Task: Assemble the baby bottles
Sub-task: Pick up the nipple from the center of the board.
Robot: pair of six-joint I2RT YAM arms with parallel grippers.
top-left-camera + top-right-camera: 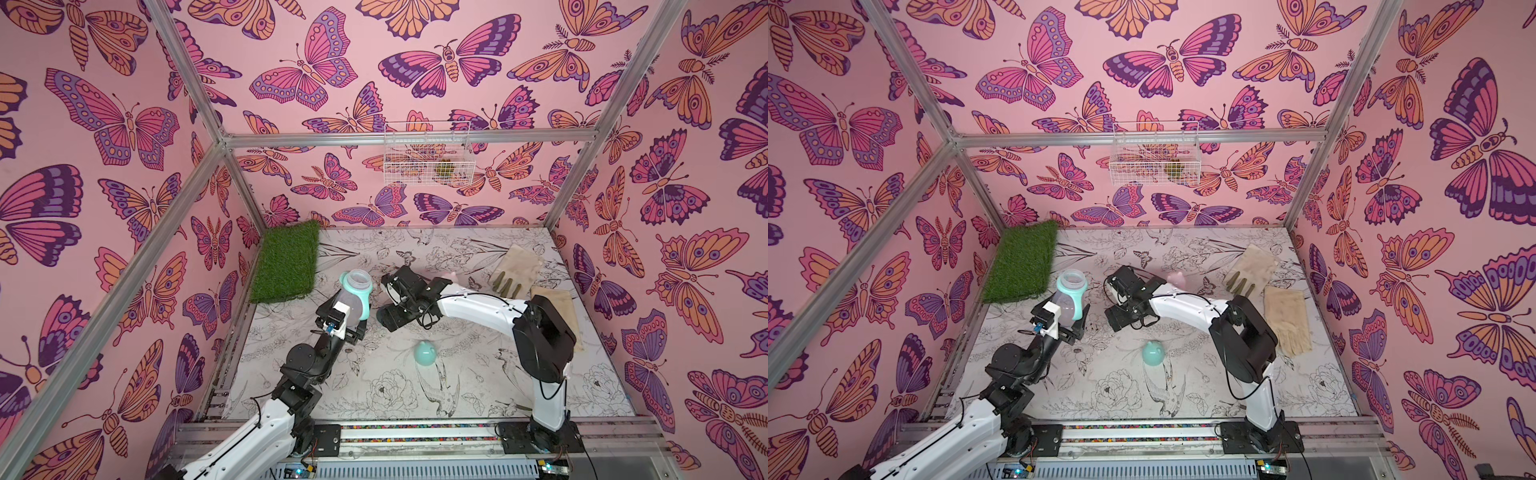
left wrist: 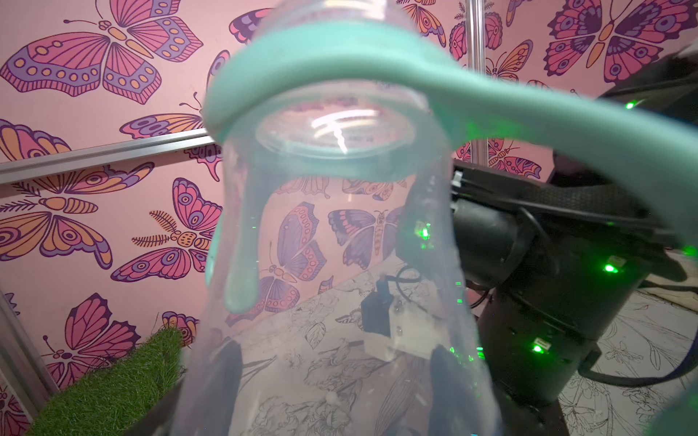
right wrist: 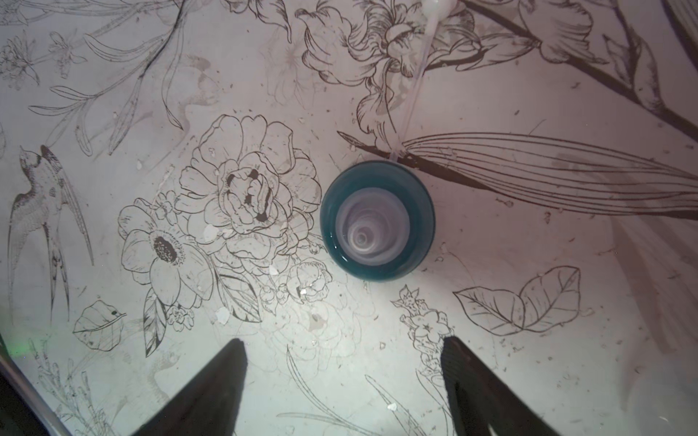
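My right gripper will go down toward the table, bring its open fingers astride the teal nipple collar and close them, as the bottle's opening is still uncovered.
My left gripper is shut on the base of a clear baby bottle and holds it tilted above the table. A teal twin-handled ring sits round the bottle's neck, and its mouth is uncovered. Through the clear wall I see my left fingers pressed on either side. My right gripper hangs open over a teal nipple collar that lies on the table beyond its fingertips. That gripper hides the collar in both top views. A teal eared dome cap stands near the table's middle. A pink cap sits behind the right arm.
A green grass mat lies at the back left corner. Two beige gloves lie along the right side. A white wire basket hangs on the back wall. The two arms are close together mid-table.
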